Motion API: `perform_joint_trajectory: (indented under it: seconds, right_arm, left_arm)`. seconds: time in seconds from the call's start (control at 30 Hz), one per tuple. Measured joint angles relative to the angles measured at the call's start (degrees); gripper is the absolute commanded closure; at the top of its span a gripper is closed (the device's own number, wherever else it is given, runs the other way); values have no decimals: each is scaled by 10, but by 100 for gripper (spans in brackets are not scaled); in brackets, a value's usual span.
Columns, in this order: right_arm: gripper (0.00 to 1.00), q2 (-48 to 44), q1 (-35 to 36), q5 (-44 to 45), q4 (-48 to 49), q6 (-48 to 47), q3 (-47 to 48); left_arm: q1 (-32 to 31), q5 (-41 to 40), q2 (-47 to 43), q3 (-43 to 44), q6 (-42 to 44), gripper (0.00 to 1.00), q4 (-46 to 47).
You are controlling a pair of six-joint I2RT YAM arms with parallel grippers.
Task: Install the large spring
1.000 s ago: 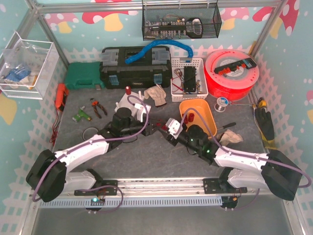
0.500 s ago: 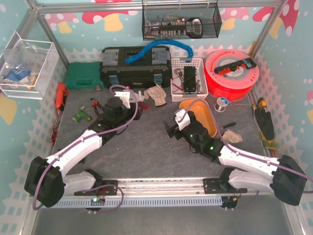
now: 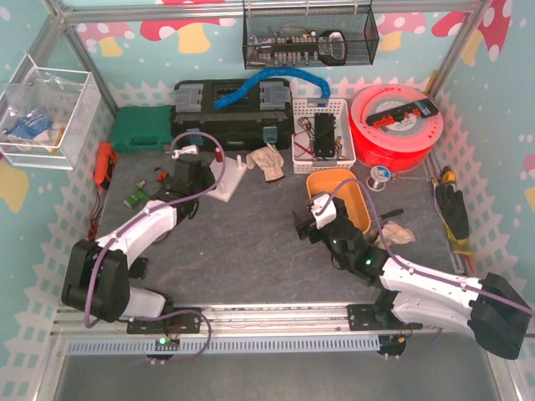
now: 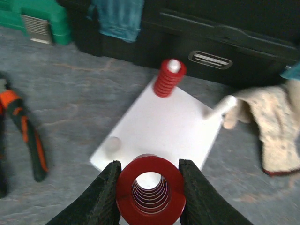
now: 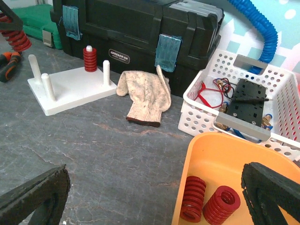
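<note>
The spring goes down and to my left gripper's left in the wrist view to the bare peg nearest the pliers [image 4: 112, 145] next. The gripper lowers and releases it.
My left gripper [image 4: 150, 187] is shut on a large red spring [image 4: 150, 191], bore facing the camera, held just above the near edge of a white peg board [image 4: 164, 126]. Another red spring [image 4: 168, 78] sits on the board's far peg; the other three white pegs [image 4: 112, 145] are bare. In the top view the left gripper [image 3: 197, 170] is beside the board [image 3: 227, 182]. My right gripper [image 5: 154, 201] is open and empty, near the orange tray [image 5: 225, 154], which holds two red springs [image 5: 193, 199].
A beige glove [image 5: 145, 93] lies right of the board. A black toolbox [image 5: 136, 33] stands behind it and a white basket [image 5: 248, 103] behind the tray. Orange-handled pliers [image 4: 28, 136] lie left of the board. A green case [image 3: 142, 129] and a red spool [image 3: 397, 125] are at the back.
My left gripper has swung left and farther back with the large spring, ending at the peg board. My right gripper has shifted right, beside the orange tray.
</note>
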Motion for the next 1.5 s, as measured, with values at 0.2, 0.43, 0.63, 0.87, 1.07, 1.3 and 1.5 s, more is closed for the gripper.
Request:
perform_joint_trajectory:
  seconds: [0.2, 0.43, 0.63, 0.87, 1.07, 1.3, 1.5]
  right_arm:
    - [1, 11, -1, -1, 8, 0, 0]
    - [1, 13, -1, -6, 10, 0, 0]
    - [1, 14, -1, -7, 11, -1, 0]
    - [1, 24, -1, -7, 14, -3, 0]
    - [2, 24, -1, -7, 15, -3, 0]
    - [1, 39, -1, -11, 18, -3, 0]
    - [1, 42, -1, -12, 19, -3, 0]
  left_arm:
    - [40, -24, 35, 30, 10, 99, -13]
    - [52, -37, 85, 64, 19, 98, -20]
    - [53, -37, 110, 69, 20, 97, -24]
    - [55, -33, 123, 72, 21, 93, -28]
    - [55, -32, 162, 88, 26, 89, -28]
    - [55, -32, 188, 91, 26, 71, -28]
    - [55, -31, 197, 92, 26, 53, -28]
